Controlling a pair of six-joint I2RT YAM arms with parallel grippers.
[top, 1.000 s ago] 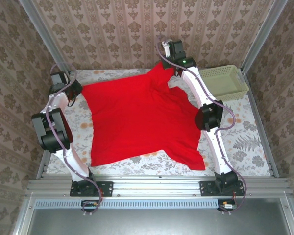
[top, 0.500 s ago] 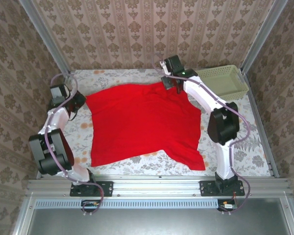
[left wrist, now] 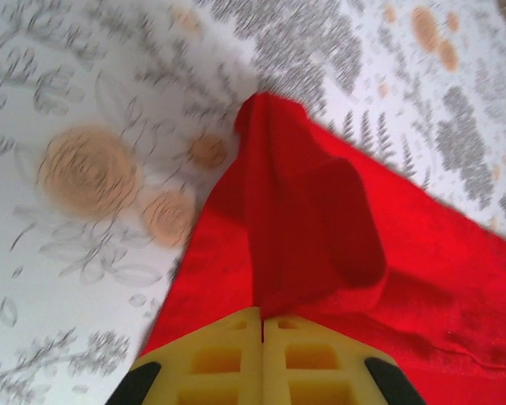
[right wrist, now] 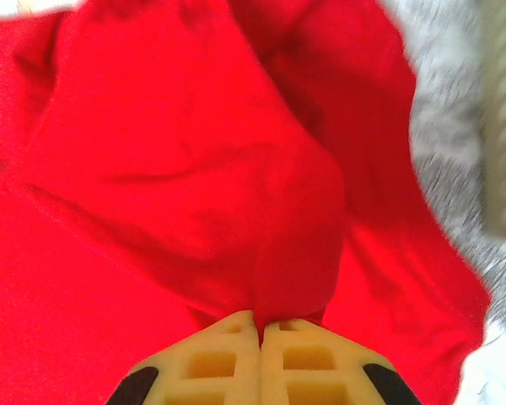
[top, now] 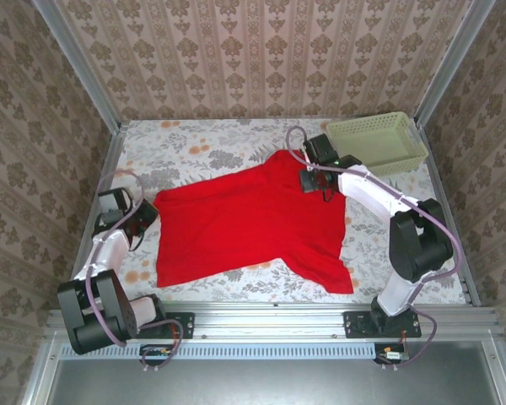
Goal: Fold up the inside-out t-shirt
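Note:
My left gripper should next draw the shirt's pinched corner back along the shirt's nearest edge [top: 161, 239], which runs from it back toward the base, and release the folded cloth.
The bright red inside-out t-shirt [top: 244, 224] lies spread over the middle of the floral table, one sleeve reaching the near right. My left gripper [top: 145, 213] is at the shirt's left edge, low over the table. In the left wrist view its yellow jaws are shut on a pinch of the red cloth [left wrist: 308, 228]. My right gripper [top: 310, 180] is at the shirt's far right corner. Seen from the right wrist, a bunched fold of red cloth [right wrist: 261, 202] rises from between its shut jaws.
A pale green basket [top: 375, 142] stands at the far right corner of the table, close behind the right arm. Patterned walls and metal posts close in the table on three sides. Bare floral tabletop [top: 202, 143] lies beyond the shirt.
Both grippers have pulled the shirt's far edge toward the near side and lower to the table. The left gripper moved near and slightly right, the right gripper near and right.

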